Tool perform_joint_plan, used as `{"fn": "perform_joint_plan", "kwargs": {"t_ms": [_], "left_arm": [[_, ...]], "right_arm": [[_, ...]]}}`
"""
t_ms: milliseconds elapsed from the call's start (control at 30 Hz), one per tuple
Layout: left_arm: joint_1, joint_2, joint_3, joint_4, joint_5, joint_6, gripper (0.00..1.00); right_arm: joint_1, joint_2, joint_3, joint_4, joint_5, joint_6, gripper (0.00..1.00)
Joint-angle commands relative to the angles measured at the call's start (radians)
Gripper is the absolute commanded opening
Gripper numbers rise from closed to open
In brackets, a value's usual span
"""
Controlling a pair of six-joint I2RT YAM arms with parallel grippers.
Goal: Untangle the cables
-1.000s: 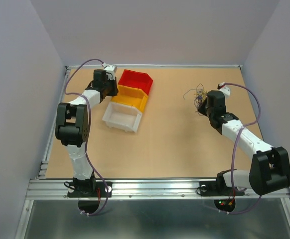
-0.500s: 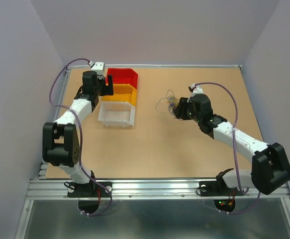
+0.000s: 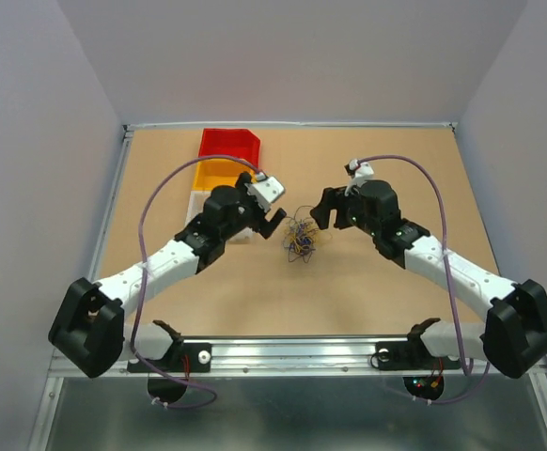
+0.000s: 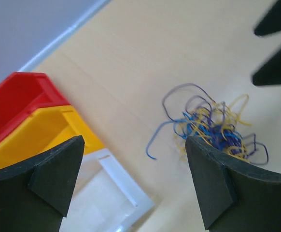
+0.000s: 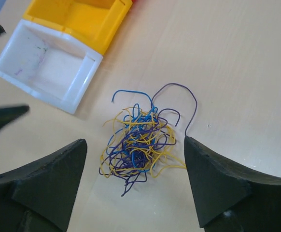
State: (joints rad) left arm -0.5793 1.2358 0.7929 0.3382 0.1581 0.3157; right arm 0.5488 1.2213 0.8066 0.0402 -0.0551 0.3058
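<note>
My right gripper will next move down into the clump and then close on the cable, because the wires lie in line with its open gap.
The cables (image 3: 302,237) are a loose clump of thin purple, yellow and blue wires lying on the wooden table's middle. In the top view my left gripper (image 3: 272,221) stands just left of the clump and my right gripper (image 3: 325,209) just right of it. Both are open and hold nothing. The left wrist view has the cables (image 4: 213,128) ahead of the right finger, outside the open left gripper (image 4: 133,183). In the right wrist view the cables (image 5: 140,140) lie on the table ahead of the open right gripper (image 5: 135,179), in line with the gap between its fingers.
Three bins stand in a row at the back left: red bin (image 3: 228,143), yellow bin (image 3: 212,172), and white bin (image 3: 194,202) partly under my left arm. The white bin (image 5: 49,63) is close to the clump's left side. Grey walls enclose the table.
Both arms swung in to the table's middle and both grippers opened. The clump moved with the right gripper from the back right to the centre and was let go. The bins shifted left.
</note>
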Motion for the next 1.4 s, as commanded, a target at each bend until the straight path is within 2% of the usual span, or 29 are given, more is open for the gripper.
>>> {"fn": "perform_joint_plan", "kwargs": {"t_ms": [0,233,267,333,400,433,467,500,600,733,767,833,867,933,1000,1033,1133,1367], "left_arm": [[-0.094,0.074,-0.041,0.058,-0.101,0.151,0.97],[-0.117,0.260,0.028,0.038,-0.121,0.146,0.92],[-0.119,0.277,0.035,0.036,-0.121,0.143,0.91],[-0.117,0.315,0.046,0.022,-0.114,0.138,0.91],[-0.119,0.344,0.065,0.012,-0.095,0.132,0.91],[-0.119,0.355,0.084,-0.002,-0.085,0.126,0.90],[-0.119,0.364,0.097,-0.016,-0.068,0.125,0.89],[-0.122,0.387,0.107,-0.030,-0.055,0.125,0.88],[-0.120,0.413,0.152,-0.064,-0.052,0.109,0.86],[-0.120,0.422,0.163,-0.070,-0.045,0.108,0.78],[-0.120,0.422,0.161,-0.071,-0.043,0.109,0.70],[-0.122,0.421,0.163,-0.074,-0.031,0.112,0.61],[-0.122,0.421,0.164,-0.076,-0.026,0.114,0.52],[-0.120,0.419,0.161,-0.080,-0.008,0.121,0.49],[-0.120,0.415,0.163,-0.084,0.006,0.126,0.50],[-0.120,0.412,0.160,-0.087,0.021,0.129,0.59],[-0.122,0.403,0.154,-0.094,0.060,0.132,0.74],[-0.119,0.380,0.135,-0.093,0.098,0.138,0.79]], "right_arm": [[-0.006,0.094,0.054,0.018,0.017,-0.004,0.81],[-0.006,0.323,0.164,-0.091,-0.023,0.010,0.70],[-0.006,0.340,0.172,-0.092,-0.032,0.010,0.64],[-0.006,0.374,0.190,-0.095,-0.051,0.012,0.59],[-0.006,0.415,0.200,-0.095,-0.106,0.018,0.51],[-0.006,0.425,0.212,-0.095,-0.142,0.018,0.41],[-0.006,0.435,0.215,-0.095,-0.155,0.019,0.12],[-0.006,0.434,0.217,-0.097,-0.163,0.018,0.01],[-0.004,0.406,0.209,-0.088,-0.181,0.016,0.01],[-0.006,0.255,0.151,-0.049,-0.175,0.033,0.01],[-0.006,0.224,0.119,0.001,-0.167,0.039,0.01],[-0.007,0.125,0.079,0.038,-0.163,0.052,0.00],[-0.007,0.092,0.063,0.053,-0.154,0.056,0.01],[-0.006,0.046,0.029,0.079,-0.137,0.064,0.01],[-0.006,0.015,0.022,0.078,-0.095,0.061,0.01],[-0.006,0.012,0.017,0.078,-0.079,0.061,0.02],[-0.006,0.000,0.009,0.079,-0.034,0.067,0.01],[-0.006,-0.166,-0.072,0.154,0.038,0.078,0.01]]}}
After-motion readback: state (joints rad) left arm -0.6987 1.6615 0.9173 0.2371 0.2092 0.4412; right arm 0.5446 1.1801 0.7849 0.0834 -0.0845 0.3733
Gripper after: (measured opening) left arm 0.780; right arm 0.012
